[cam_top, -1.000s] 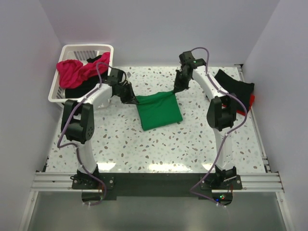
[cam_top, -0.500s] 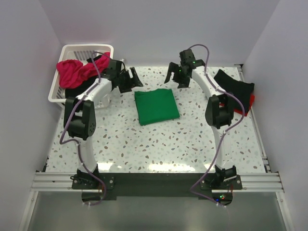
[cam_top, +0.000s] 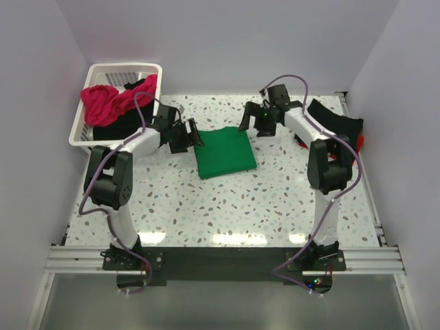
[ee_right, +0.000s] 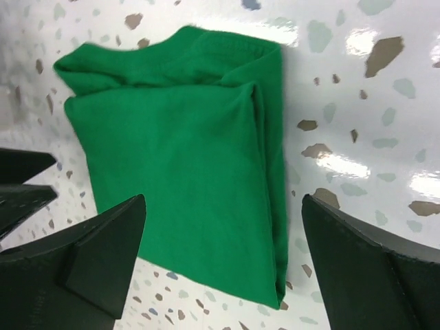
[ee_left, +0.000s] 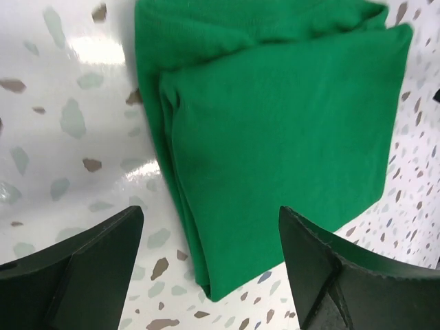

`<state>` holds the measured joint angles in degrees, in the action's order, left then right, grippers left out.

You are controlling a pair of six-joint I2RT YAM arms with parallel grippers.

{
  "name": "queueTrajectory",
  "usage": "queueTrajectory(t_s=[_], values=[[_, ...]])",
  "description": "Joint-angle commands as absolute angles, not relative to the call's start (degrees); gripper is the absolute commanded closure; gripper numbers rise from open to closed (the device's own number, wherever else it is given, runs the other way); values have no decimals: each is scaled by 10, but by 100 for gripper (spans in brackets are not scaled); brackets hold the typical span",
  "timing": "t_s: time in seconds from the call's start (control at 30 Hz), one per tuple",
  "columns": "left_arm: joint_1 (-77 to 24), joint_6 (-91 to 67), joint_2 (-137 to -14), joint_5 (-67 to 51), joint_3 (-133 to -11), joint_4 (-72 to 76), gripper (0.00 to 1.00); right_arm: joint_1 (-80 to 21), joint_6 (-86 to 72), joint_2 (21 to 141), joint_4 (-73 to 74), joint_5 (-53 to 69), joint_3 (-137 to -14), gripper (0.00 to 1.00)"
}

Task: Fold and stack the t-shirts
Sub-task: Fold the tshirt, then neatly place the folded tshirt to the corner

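Note:
The green t-shirt's edge farthest from the basket [ee_right: 270, 206] is below my right gripper and already lined up between its fingers, so my right gripper should go down open onto that edge.
The bright green t-shirt [cam_top: 225, 152] lies folded into a flat square on the speckled table, mid-back. My left gripper [cam_top: 188, 136] hovers at its left edge, jaws wide open and empty. In the left wrist view the green t-shirt [ee_left: 275, 124] fills the space ahead of the left gripper [ee_left: 210, 220], its layered fold edge toward the left. My right gripper [cam_top: 253, 122] hangs open over the far right corner. From the right wrist, the green t-shirt [ee_right: 179, 158] lies below the right gripper [ee_right: 223, 203], untouched.
A white slatted basket [cam_top: 124, 69] at the back left holds a magenta-pink t-shirt [cam_top: 103, 102] and a black t-shirt [cam_top: 115, 128]. At the right edge another black t-shirt [cam_top: 337, 120] lies on a red t-shirt [cam_top: 359, 146].
Both grippers opened and let go of the green t-shirt, which dropped flat and folded. The arms lifted away, then came back down to its left and right edges.

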<state>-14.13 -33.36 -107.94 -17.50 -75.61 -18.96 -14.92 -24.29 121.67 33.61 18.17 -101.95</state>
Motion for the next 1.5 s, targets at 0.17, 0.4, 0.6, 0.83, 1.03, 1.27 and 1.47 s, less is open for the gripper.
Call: queueTrajectory(t_s=[0.17,0.4,0.6,0.83,1.03,1.27,1.47], values=[[-158,-327,-1047,-187,-685,-132,18,-129,-217,1179,257,305,-933,1],[-159,-333,-1070,-209,-667,-98,23,-118,-209,1189,243,334,-905,1],[-159,-329,-1096,-217,-669,-84,37,-106,-213,1221,214,366,-888,1],[-159,-316,-1113,-214,-673,-90,56,-102,-213,1246,187,386,-884,1],[-159,-308,-1131,-217,-670,-94,74,-102,-212,1280,189,403,-896,1],[-159,-298,-1150,-226,-666,-96,91,-105,-211,1295,180,407,-858,2],[-159,-299,-1158,-232,-664,-89,92,-129,-200,1313,193,404,-864,4]])
